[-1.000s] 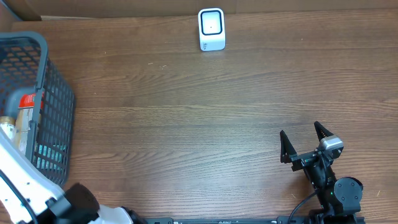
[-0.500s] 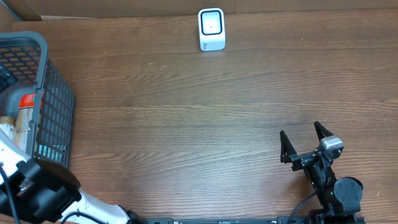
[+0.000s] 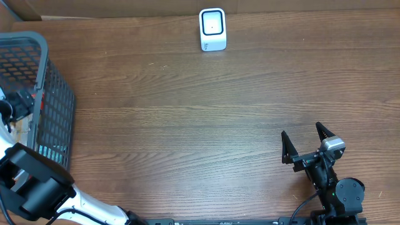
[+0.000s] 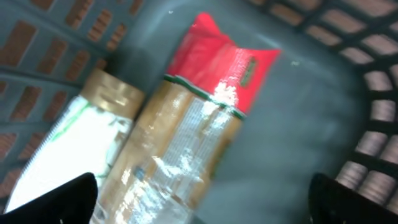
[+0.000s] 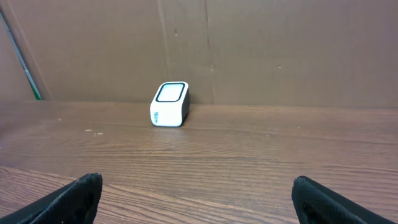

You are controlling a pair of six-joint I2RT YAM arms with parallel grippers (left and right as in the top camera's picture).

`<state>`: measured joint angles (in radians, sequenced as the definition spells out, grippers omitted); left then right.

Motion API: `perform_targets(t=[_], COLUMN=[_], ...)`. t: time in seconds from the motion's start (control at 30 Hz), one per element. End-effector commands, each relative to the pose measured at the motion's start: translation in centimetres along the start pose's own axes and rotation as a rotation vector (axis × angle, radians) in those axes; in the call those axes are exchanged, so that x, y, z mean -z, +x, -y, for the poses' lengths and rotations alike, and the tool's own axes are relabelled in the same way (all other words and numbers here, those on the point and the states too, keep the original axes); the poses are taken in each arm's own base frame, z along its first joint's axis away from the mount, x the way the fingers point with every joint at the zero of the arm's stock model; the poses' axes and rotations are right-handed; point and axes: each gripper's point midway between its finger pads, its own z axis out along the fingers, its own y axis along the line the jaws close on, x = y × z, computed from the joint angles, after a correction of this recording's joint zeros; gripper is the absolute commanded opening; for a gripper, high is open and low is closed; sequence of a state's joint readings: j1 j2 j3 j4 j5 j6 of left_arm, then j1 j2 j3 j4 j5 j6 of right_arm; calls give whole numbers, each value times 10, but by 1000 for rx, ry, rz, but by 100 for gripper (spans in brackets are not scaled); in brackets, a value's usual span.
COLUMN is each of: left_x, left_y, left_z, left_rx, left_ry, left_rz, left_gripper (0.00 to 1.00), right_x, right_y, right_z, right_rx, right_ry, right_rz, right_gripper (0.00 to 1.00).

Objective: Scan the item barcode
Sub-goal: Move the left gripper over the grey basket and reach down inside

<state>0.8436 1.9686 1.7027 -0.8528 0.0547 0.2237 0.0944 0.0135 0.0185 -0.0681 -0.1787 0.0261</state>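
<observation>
I will move my left gripper down and to its left in the wrist view, where the packet's printed body (image 4: pixel 169 165) lies, and close across the packet's width.
In the left wrist view, a clear packet with a red end (image 4: pixel 199 124) lies on the floor of the grey basket (image 4: pixel 373 93). Beside it, on its left, lies a white item with a gold cap (image 4: pixel 81 143). My left gripper (image 4: pixel 202 193) hangs open just above the packet, one dark fingertip on each side, touching nothing. In the overhead view that gripper (image 3: pixel 19 103) is inside the basket (image 3: pixel 56 106) at the table's left edge. The white scanner (image 3: pixel 212 29) stands at the far middle of the table. My right gripper (image 3: pixel 302 132) is open and holds nothing, low at the near right.
The right wrist view looks across bare wooden table to the scanner (image 5: pixel 170 104), with a brown cardboard wall behind it. The basket's mesh walls close in around my left gripper.
My left arm has moved down from the near left corner and into the basket, bringing its gripper over the items. The right arm has stayed still.
</observation>
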Motion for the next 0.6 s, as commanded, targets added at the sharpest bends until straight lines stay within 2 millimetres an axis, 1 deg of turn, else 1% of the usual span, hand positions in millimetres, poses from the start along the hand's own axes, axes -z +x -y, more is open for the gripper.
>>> perform_targets(t=[0.0, 0.07, 0.27, 0.43, 0.57], left_x=[-16, -24, -48, -58, -61], left_y=[11, 13, 31, 35, 33], left_z=[-14, -13, -12, -12, -17], left_rx=[-59, -109, -210, -212, -216], left_ry=[-18, 8, 13, 5, -26], left_rz=[-3, 16, 23, 45, 62], left_gripper=[100, 100, 100, 99, 98], right_x=[0, 0, 0, 0, 0], right_y=[2, 2, 2, 2, 2], right_z=[-1, -1, -1, -1, -1], right_rx=[-3, -3, -3, -3, -3], right_ry=[-3, -3, -3, -3, -3], right_rz=[5, 5, 5, 5, 5], right_gripper=[100, 100, 100, 100, 100])
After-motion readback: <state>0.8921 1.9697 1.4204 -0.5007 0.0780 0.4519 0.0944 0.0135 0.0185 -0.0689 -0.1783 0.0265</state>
